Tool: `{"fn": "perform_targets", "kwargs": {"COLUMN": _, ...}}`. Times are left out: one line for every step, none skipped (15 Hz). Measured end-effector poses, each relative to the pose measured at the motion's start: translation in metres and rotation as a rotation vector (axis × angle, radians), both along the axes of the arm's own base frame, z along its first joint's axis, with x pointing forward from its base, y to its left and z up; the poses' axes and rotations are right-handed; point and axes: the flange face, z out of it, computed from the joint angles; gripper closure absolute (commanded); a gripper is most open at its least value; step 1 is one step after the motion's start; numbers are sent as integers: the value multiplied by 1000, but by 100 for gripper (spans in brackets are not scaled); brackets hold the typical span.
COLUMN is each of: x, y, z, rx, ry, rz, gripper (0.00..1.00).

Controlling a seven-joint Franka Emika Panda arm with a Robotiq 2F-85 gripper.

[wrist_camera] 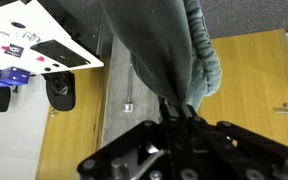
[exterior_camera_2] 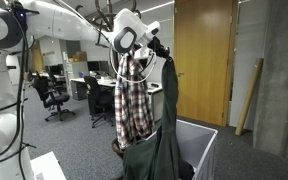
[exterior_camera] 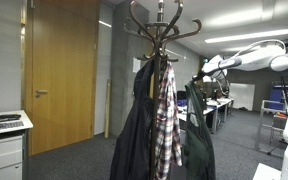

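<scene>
The garment's upper edge goes slightly outward above the white bin below next, and my gripper releases it there, since the garment's lower end already lies there.
My gripper (wrist_camera: 180, 118) is shut on the upper edge of a grey-green garment (wrist_camera: 164, 45), and the cloth fills the middle of the wrist view. In both exterior views the garment (exterior_camera_2: 164, 125) hangs straight down from the gripper (exterior_camera_2: 158, 48), right beside a wooden coat rack (exterior_camera: 162, 25). A plaid shirt (exterior_camera: 166, 120) and a dark jacket (exterior_camera: 134, 135) hang on the rack, and the held garment (exterior_camera: 196, 140) hangs just past them. The arm (exterior_camera: 246, 55) reaches in at the height of the rack's hooks.
A white bin (exterior_camera_2: 202, 150) stands on the floor under the held garment. A wooden door (exterior_camera: 62, 70) is behind the rack. A white cabinet (exterior_camera: 4, 140) stands at the side. Office desks and chairs (exterior_camera_2: 52, 95) fill the background.
</scene>
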Motion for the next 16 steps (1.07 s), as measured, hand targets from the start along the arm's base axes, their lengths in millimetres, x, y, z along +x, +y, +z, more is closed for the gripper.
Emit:
{"fn": "perform_targets", "kwargs": {"x": 0, "y": 0, "z": 0, "rx": 0, "ry": 0, "rz": 0, "gripper": 99}}
{"fn": "perform_targets", "kwargs": {"x": 0, "y": 0, "z": 0, "rx": 0, "ry": 0, "rz": 0, "gripper": 99}}
{"fn": "perform_targets", "kwargs": {"x": 1, "y": 0, "z": -3, "rx": 3, "ry": 6, "rz": -1, "gripper": 99}}
{"fn": "perform_targets", "kwargs": {"x": 1, "y": -1, "z": -7, "rx": 6, "ry": 13, "rz": -3, "gripper": 99}}
{"fn": "perform_targets", "kwargs": {"x": 3, "y": -1, "z": -10, "rx": 5, "ry": 19, "rz": -3, "gripper": 99}}
{"fn": "perform_targets", "kwargs": {"x": 5, "y": 0, "z": -14, "rx": 3, "ry": 23, "rz": 0, "gripper": 99}}
{"fn": "perform_targets", "kwargs": {"x": 9, "y": 1, "z": -16, "rx": -1, "ry": 26, "rz": 6, "gripper": 99}}
{"fn": "perform_targets", "kwargs": {"x": 13, "y": 4, "z": -19, "rx": -5, "ry": 27, "rz": 14, "gripper": 99}}
{"fn": "perform_targets", "kwargs": {"x": 18, "y": 8, "z": -21, "rx": -8, "ry": 27, "rz": 23, "gripper": 99}}
{"fn": "perform_targets", "kwargs": {"x": 23, "y": 14, "z": -23, "rx": -14, "ry": 28, "rz": 37, "gripper": 99}}
{"fn": "perform_targets", "kwargs": {"x": 29, "y": 21, "z": -25, "rx": -23, "ry": 29, "rz": 56, "gripper": 99}}
{"fn": "perform_targets", "kwargs": {"x": 36, "y": 27, "z": -27, "rx": -31, "ry": 32, "rz": 75, "gripper": 99}}
{"fn": "perform_targets", "kwargs": {"x": 43, "y": 34, "z": -30, "rx": -40, "ry": 35, "rz": 94, "gripper": 99}}
{"fn": "perform_targets", "kwargs": {"x": 49, "y": 40, "z": -32, "rx": -49, "ry": 37, "rz": 114, "gripper": 99}}
{"fn": "perform_targets", "kwargs": {"x": 56, "y": 45, "z": -34, "rx": -58, "ry": 35, "rz": 131, "gripper": 99}}
{"fn": "perform_targets", "kwargs": {"x": 63, "y": 49, "z": -35, "rx": -67, "ry": 31, "rz": 146, "gripper": 99}}
